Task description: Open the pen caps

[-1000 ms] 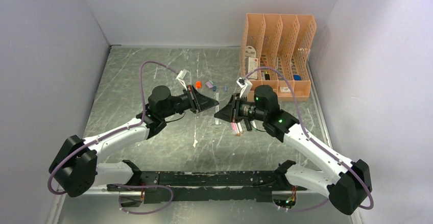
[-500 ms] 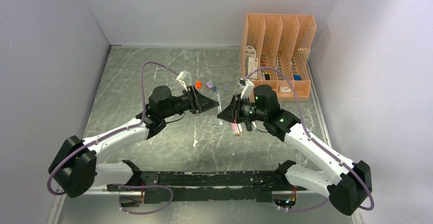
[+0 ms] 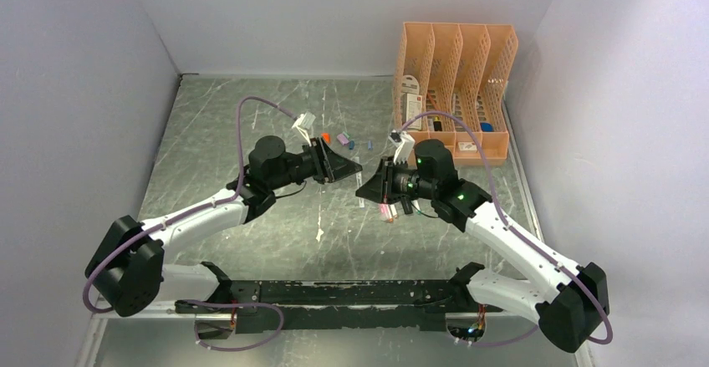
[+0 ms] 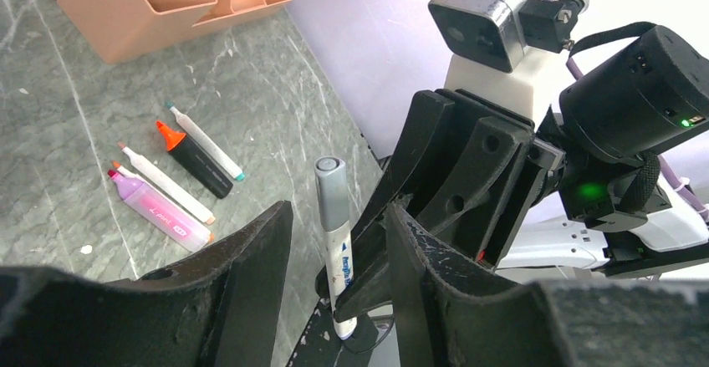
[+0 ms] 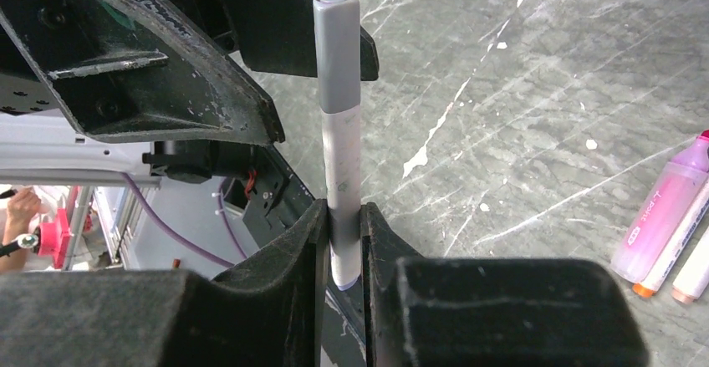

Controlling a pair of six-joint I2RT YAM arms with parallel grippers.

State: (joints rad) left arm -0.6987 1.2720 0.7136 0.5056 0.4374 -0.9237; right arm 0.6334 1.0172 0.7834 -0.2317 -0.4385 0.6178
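Note:
My right gripper turns downward next, lowers its pen into the gap between white and black pens and releases it, as uncapped pens lie side by side.
My right gripper [image 5: 343,226] is shut on the white barrel of a pen [image 5: 342,162], holding it upright above the table. The pen's grey cap [image 5: 337,49] is on, also seen in the left wrist view [image 4: 331,193]. My left gripper [image 4: 336,216] is open, and the capped end stands in the gap at its tips without touching either jaw. In the top view the left gripper [image 3: 354,169] and right gripper [image 3: 365,190] meet tip to tip mid-table. Loose caps, orange [image 3: 325,137], lilac [image 3: 343,138] and blue [image 3: 353,143], lie behind them.
Uncapped pens lie on the table under the right arm: a pink one [image 4: 159,210], white ones [image 4: 165,185], a stubby black one [image 4: 196,165]; they also show in the top view [image 3: 386,211]. The peach mesh organiser [image 3: 456,74] stands at the back right.
My left gripper has edged right and forward towards the pen held by the right gripper. The right gripper has kept its hold and barely moved.

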